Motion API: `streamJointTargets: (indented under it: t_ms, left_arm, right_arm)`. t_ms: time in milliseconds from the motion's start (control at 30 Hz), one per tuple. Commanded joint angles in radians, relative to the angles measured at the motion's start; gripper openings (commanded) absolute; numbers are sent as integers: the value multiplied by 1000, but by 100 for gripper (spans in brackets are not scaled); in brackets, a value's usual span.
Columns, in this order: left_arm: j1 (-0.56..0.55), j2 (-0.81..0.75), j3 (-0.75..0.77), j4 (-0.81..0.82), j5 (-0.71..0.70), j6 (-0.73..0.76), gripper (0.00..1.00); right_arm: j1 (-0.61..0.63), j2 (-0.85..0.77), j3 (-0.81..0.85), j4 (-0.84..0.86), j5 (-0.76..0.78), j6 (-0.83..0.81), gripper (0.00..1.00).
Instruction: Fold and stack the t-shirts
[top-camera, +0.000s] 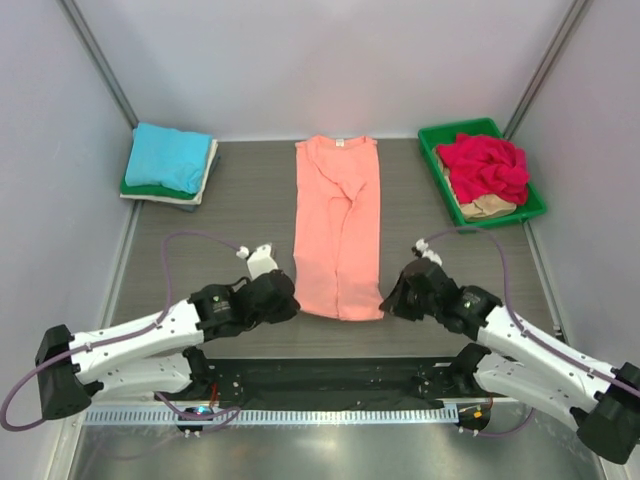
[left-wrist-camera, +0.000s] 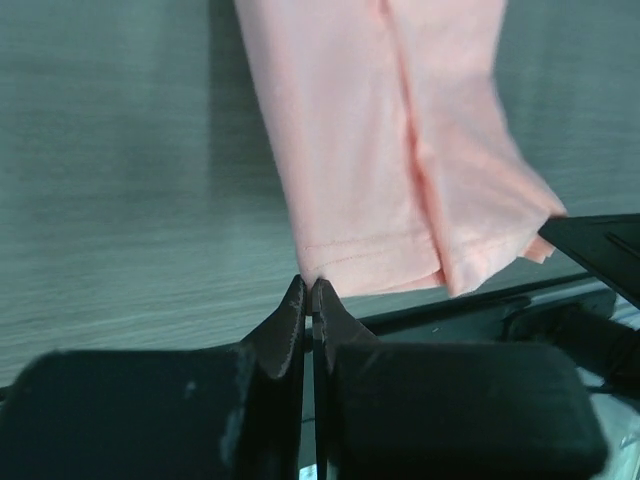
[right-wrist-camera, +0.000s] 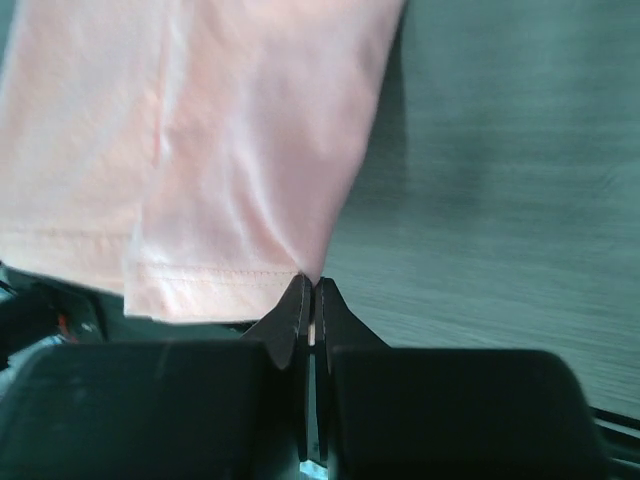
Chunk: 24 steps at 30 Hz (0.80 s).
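Observation:
My right gripper carries the salmon-orange t-shirt's hem corner outward onto the chest below the collar (top-camera: 367, 193) next and releases it, because the t-shirt lies as a long strip.
A salmon-orange t-shirt (top-camera: 338, 225) lies in a long narrow strip down the middle of the table, sides folded in, collar at the far end. My left gripper (top-camera: 290, 300) is shut on the shirt's near left hem corner (left-wrist-camera: 312, 268). My right gripper (top-camera: 388, 300) is shut on the near right hem corner (right-wrist-camera: 305, 262). Both hold the hem low over the table near its front edge. A stack of folded shirts (top-camera: 170, 163), turquoise on top with green and white below, sits at the far left.
A green plastic tray (top-camera: 436, 150) at the far right holds a crumpled red shirt (top-camera: 485, 165) and a beige one (top-camera: 488, 208). Grey walls close in the table on three sides. A black rail (top-camera: 330, 378) runs along the front edge.

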Motion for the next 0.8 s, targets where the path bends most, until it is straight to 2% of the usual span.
streamJointTargets:
  t_ms: [0,133,300,333,433,633,767]
  left_arm:
    - [19,28,172,-142,-182,113,0]
    - [169,99,318,-133,-167,284,0]
    - [398,252,447,-23,38,518,0]
    - [460,281,468,9,67,544,0]
    - [557,408,571,34,147,609,0]
    - [686,688,805,57,316,675,0]
    - [722,838,924,43,395,692,0]
  right_arm:
    - [-130,102,201,-6,13,-132,1]
    - [-263,254,358,39,-40,-255,1]
    - [-349,473,561,84,-50,-326,1]
    - [-372,547,587,94,-85,-336,1]
    - [-401,645,682,120,-92,-347,1]
    - [-459,836,825,138,-95,-361,1]
    - [-482,937,889,141,-87,-375,1]
